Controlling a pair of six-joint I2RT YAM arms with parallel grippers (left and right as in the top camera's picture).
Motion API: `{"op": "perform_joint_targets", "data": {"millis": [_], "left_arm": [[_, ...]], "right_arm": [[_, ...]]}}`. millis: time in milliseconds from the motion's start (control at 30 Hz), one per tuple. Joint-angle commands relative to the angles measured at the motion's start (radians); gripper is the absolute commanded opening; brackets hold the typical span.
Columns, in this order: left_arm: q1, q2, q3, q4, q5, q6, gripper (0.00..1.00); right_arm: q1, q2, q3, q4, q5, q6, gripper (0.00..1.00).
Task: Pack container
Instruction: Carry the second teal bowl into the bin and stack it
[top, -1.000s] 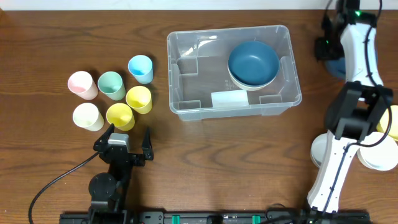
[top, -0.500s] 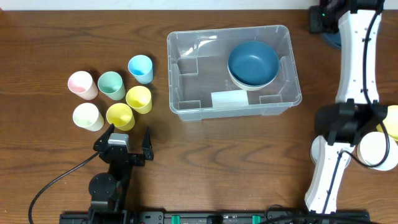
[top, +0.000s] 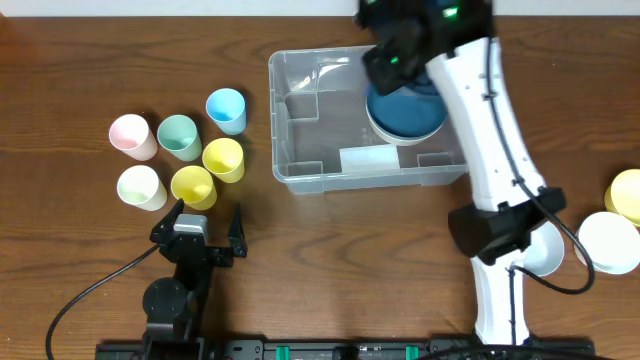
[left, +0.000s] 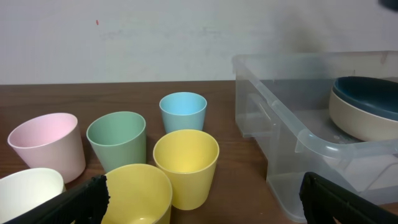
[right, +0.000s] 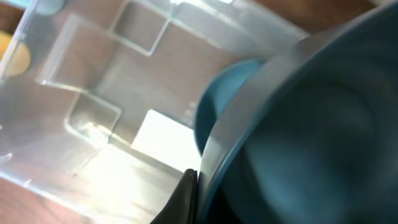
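My right gripper holds the dark blue bowl above the stacked bowls in the container (top: 300, 180) and next will lower it into the top one, then release its rim.
The clear container (top: 300, 180) stands at the table's far centre, its white label (top: 368, 158) on the near wall. It holds two stacked bowls, a dark blue one inside a white one. My right gripper (top: 395, 50) is over the container's far right part, shut on the rim of another dark blue bowl (right: 311, 137) held tilted above the container floor (right: 93, 112) and the bowl inside (right: 227, 93). My left gripper (top: 205, 218) is open and empty near the front left, in front of the cups; its fingers frame the left wrist view (left: 202, 199).
Several cups stand left of the container: pink (top: 133, 136), green (top: 179, 137), blue (top: 226, 110), two yellow (top: 223, 159) (top: 192, 186), white (top: 141, 187). A yellow bowl (top: 625, 195) and white bowls (top: 610, 242) sit at the right edge.
My right arm swung from the far right corner leftward, carrying a dark blue bowl to above the container. The left arm has not moved.
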Motion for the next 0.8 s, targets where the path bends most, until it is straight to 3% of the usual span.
{"op": "perform_joint_targets", "data": {"millis": [0, 267, 767], "left_arm": [[0.006, -0.006, -0.019, -0.032, 0.012, 0.013, 0.98], [0.006, -0.006, -0.019, -0.032, 0.012, 0.013, 0.98], [0.006, -0.006, -0.019, -0.032, 0.012, 0.013, 0.98]], "right_arm": [[0.025, 0.01, -0.071, 0.001, 0.057, 0.022, 0.01], [0.028, 0.01, -0.239, 0.047, 0.055, 0.037, 0.02], [0.016, 0.011, -0.474, 0.325, 0.058, 0.037, 0.01]]}}
